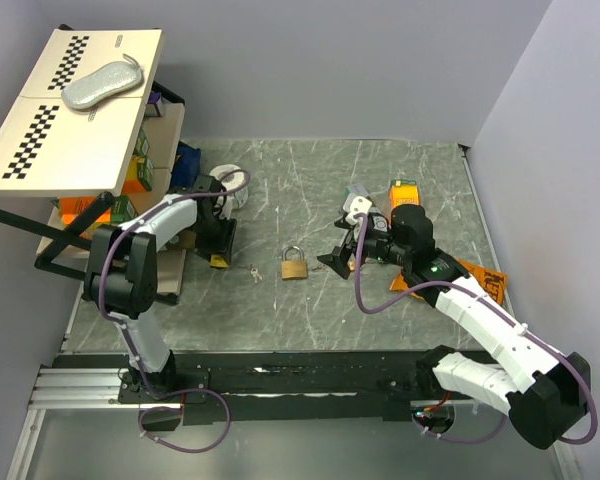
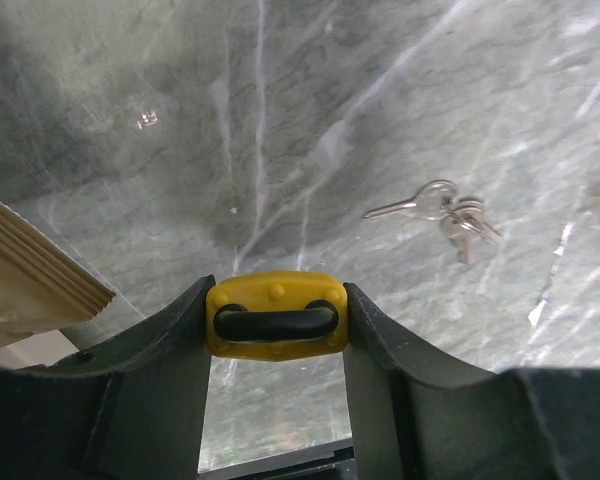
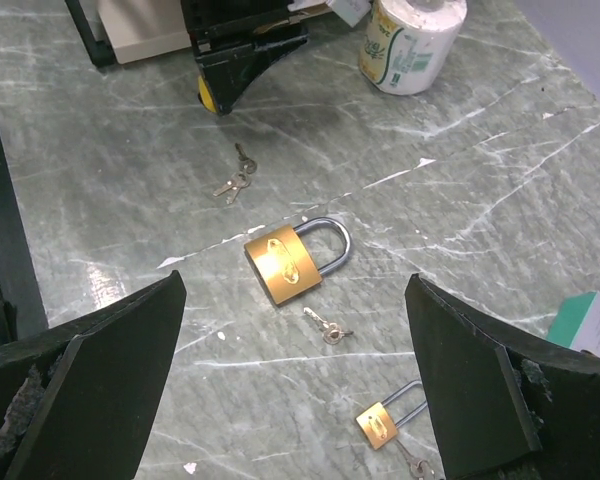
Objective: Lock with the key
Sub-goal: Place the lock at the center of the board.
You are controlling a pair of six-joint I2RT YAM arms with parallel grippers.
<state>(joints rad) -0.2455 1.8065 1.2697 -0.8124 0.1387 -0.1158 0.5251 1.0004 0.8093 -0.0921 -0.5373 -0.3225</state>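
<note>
The yellow padlock will next go down and slightly back in my left gripper, and my left gripper will release it on the clear marble beside the heap of keys.
A large brass padlock (image 1: 295, 265) lies on the marble table, its shackle pointing away; the right wrist view shows it (image 3: 285, 262) with a small bunch of keys (image 3: 327, 327) beside it. A smaller brass padlock (image 3: 380, 420) with a long shackle lies closer, a key at its base. A bunch of keys (image 1: 252, 270) lies left of the large padlock and also shows in the left wrist view (image 2: 442, 208). My right gripper (image 1: 342, 255) is open and empty above the padlocks (image 3: 295, 300). My left gripper (image 1: 218, 256) is shut on a yellow padlock with a black shackle (image 2: 276, 318).
A wooden rack with checkerboard panels (image 1: 70, 110) stands at the far left, its board edge (image 2: 30, 275) close to my left gripper. A toilet roll (image 3: 410, 40) stands behind the keys. An orange box (image 1: 405, 190) and an orange packet (image 1: 485, 282) lie near my right arm.
</note>
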